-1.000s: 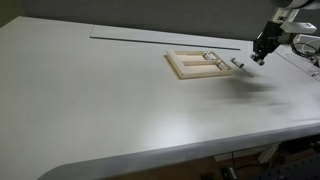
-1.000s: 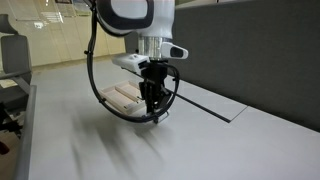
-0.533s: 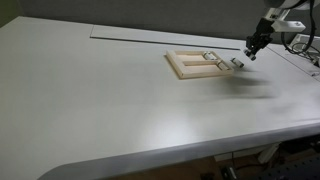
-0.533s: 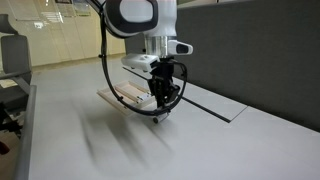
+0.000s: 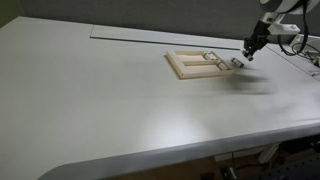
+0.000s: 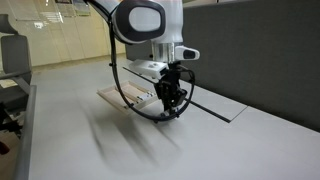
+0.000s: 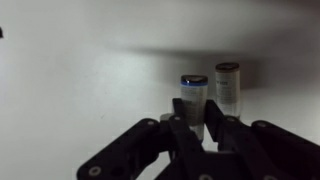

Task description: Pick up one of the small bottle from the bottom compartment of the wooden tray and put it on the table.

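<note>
My gripper holds the bottle, still off the table, and the spot beside the second small bottle lies below. Next, it will lower the bottle onto the bare tabletop (image 5: 246, 67) there and release it.
The wooden tray (image 5: 197, 65) (image 6: 118, 97) lies on the white table (image 5: 120, 100), and also shows behind the arm. My gripper (image 5: 252, 47) hangs just off the tray's far corner, low over the table (image 6: 172, 102). In the wrist view its fingers (image 7: 197, 122) are closed around a small bottle (image 7: 193, 92) with a dark cap. A second small bottle (image 7: 227, 85) stands just beyond it to the right. In an exterior view a small bottle (image 5: 238, 62) shows on the table beside the tray, under the gripper.
A long thin dark groove (image 5: 160, 38) runs across the table behind the tray. A dark partition wall (image 6: 260, 50) stands along the table's far side. Cables (image 5: 300, 45) hang by the arm at the table's edge.
The gripper has shifted a little sideways along the tray's corner and slightly down. The tray has not moved.
</note>
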